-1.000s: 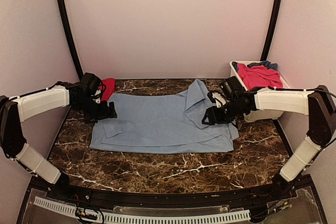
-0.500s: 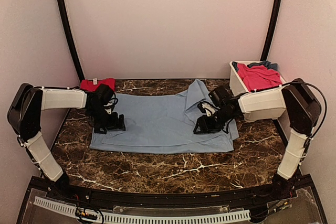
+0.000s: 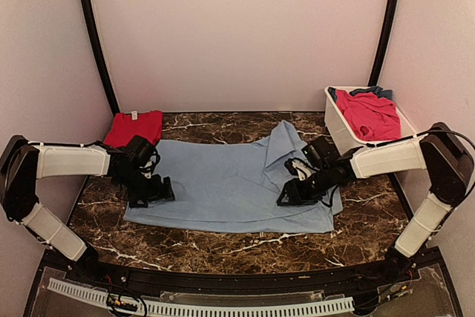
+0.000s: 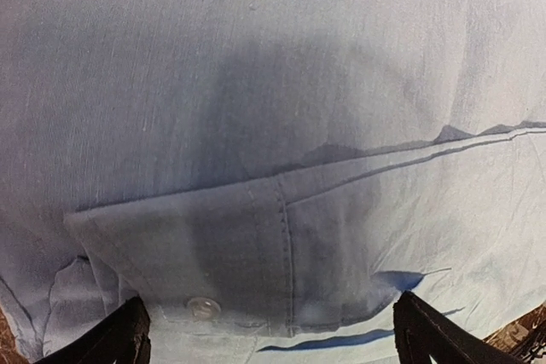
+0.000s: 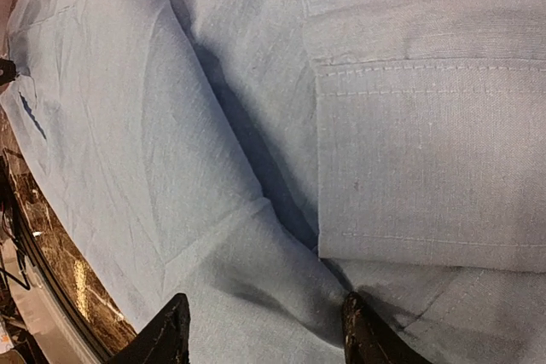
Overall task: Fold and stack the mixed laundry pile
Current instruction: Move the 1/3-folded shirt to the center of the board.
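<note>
My right gripper rises next, shifts outward, then comes down onto the cuff's seam beside the fold. The stitched cuff lies beyond my open fingers.
A large light-blue shirt lies spread flat across the middle of the marble table. My left gripper is low over its left edge, jaws wide open. In the left wrist view the left gripper straddles a buttoned cuff without pinching it. My right gripper rests on the shirt's right part, open. In the right wrist view the right gripper has a soft fold of the shirt between its fingertips. A folded red garment lies at the back left.
A white tub stands at the back right, holding a pink-red garment and a darker blue piece. Brown marble table shows in front of the shirt. A black frame edge runs along the near side.
Both grippers have come nearer the front and lower onto the shirt. The left arm has moved off the red garment, which now shows fully. Jaw openings look the same.
</note>
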Motion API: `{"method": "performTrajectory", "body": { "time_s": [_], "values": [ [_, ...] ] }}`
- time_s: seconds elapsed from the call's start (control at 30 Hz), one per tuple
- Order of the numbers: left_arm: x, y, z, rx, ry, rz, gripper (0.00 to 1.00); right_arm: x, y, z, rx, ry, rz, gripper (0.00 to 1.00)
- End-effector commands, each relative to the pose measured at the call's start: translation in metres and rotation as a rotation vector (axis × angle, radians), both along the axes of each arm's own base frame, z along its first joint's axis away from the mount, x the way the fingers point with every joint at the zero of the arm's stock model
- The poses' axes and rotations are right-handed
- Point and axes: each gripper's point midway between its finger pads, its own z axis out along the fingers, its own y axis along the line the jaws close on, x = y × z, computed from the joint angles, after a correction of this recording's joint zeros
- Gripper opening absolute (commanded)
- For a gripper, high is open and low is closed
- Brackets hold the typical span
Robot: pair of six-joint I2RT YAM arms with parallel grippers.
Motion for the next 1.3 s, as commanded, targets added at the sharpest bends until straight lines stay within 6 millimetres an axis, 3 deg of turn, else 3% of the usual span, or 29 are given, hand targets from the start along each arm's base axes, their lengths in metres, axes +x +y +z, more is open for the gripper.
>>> {"method": "performTrajectory", "body": {
  "time_s": [0.0, 0.17, 0.37, 0.63, 1.03, 1.17, 1.27],
  "values": [
    [-0.005, 0.000, 0.020, -0.009, -0.014, 0.003, 0.99, 0.010, 0.006, 0.040, 0.027, -0.076, -0.023, 0.58],
    [0.024, -0.010, 0.065, -0.014, -0.118, -0.045, 0.99, 0.051, 0.006, 0.074, -0.086, -0.231, -0.005, 0.58],
    [0.038, -0.011, 0.094, 0.005, -0.181, -0.067, 0.99, 0.073, 0.011, 0.061, -0.210, -0.225, 0.052, 0.57],
    [0.039, -0.016, 0.092, -0.022, -0.182, -0.078, 0.99, 0.082, 0.006, 0.026, -0.329, -0.193, 0.069, 0.60],
    [0.040, -0.018, 0.090, -0.019, -0.182, -0.084, 0.99, 0.070, 0.002, -0.021, -0.444, -0.106, 0.140, 0.62],
    [0.042, -0.019, 0.090, -0.024, -0.183, -0.088, 0.99, 0.071, 0.001, -0.018, -0.456, -0.112, 0.129, 0.50],
    [0.042, -0.019, 0.092, -0.025, -0.187, -0.090, 0.99, 0.075, 0.005, 0.003, -0.424, -0.148, 0.111, 0.34]
  ]
}}
